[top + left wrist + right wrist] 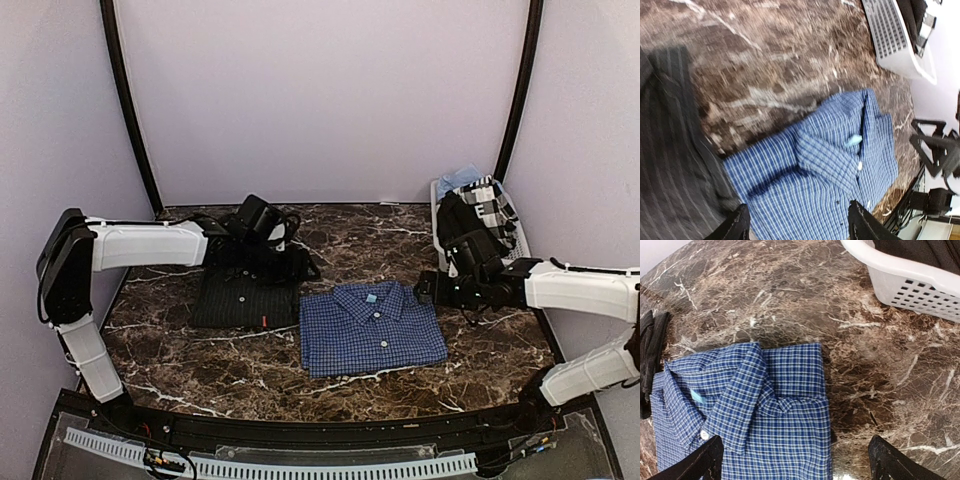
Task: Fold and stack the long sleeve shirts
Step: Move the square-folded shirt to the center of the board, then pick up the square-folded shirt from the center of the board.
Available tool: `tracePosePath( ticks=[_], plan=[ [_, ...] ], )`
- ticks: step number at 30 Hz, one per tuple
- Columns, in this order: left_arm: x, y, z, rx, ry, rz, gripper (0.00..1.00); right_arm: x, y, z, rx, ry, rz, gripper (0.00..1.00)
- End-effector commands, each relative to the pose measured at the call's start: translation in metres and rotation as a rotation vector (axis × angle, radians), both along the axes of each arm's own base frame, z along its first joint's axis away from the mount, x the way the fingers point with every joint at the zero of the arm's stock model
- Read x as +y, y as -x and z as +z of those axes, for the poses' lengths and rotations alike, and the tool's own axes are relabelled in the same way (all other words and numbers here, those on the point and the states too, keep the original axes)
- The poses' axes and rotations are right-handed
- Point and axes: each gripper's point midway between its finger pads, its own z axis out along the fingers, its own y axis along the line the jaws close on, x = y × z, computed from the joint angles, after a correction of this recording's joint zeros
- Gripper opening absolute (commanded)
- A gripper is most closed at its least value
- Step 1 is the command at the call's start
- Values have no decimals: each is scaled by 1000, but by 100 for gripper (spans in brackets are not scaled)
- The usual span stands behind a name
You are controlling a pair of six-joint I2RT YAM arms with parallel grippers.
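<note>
Both folded shirts still lie side by side, unstacked, so next my left gripper will move down and back to pinch the blue shirt's edge by the dark shirt [311, 324] [760, 216].
A folded blue checked long sleeve shirt [370, 325] lies collar-up at the table's middle, white buttons showing [830, 165] [770, 405]. Just left of it rests a folded near-black long sleeve shirt [245, 292] with a small orange tag; its striped cloth fills the left of the left wrist view [670, 150]. My left gripper [285, 245] hovers over the blue shirt's left edge, open [799, 225], nothing between its fingers. My right gripper [428, 287] sits at the blue shirt's right edge, open wide [797, 460] and empty, above cloth and bare marble.
A white slatted basket [438, 200] at the back right holds more clothes, dark, checked and light blue. Its rim shows in both wrist views [895, 40] [910, 285]. The brown marble table [370, 235] ends in a black front rail.
</note>
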Motion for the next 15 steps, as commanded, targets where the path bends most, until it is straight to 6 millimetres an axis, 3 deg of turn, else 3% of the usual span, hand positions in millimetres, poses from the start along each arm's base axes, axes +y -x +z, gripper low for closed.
tracePosePath(
  ticks=[1,4,7,15],
  plan=[
    [-11,41,-10,46,7,-31,66,-9,3,-15,45,-13,-24,95],
    [-16,67,-30,66,-43,-38,66,-11,6,-27,75,-18,-24,88],
    [-11,80,-49,77,-105,-20,65,-11,10,-39,103,-17,-21,84],
    [-8,91,-77,78,-184,15,65,-15,18,-67,173,12,-31,76]
  ],
)
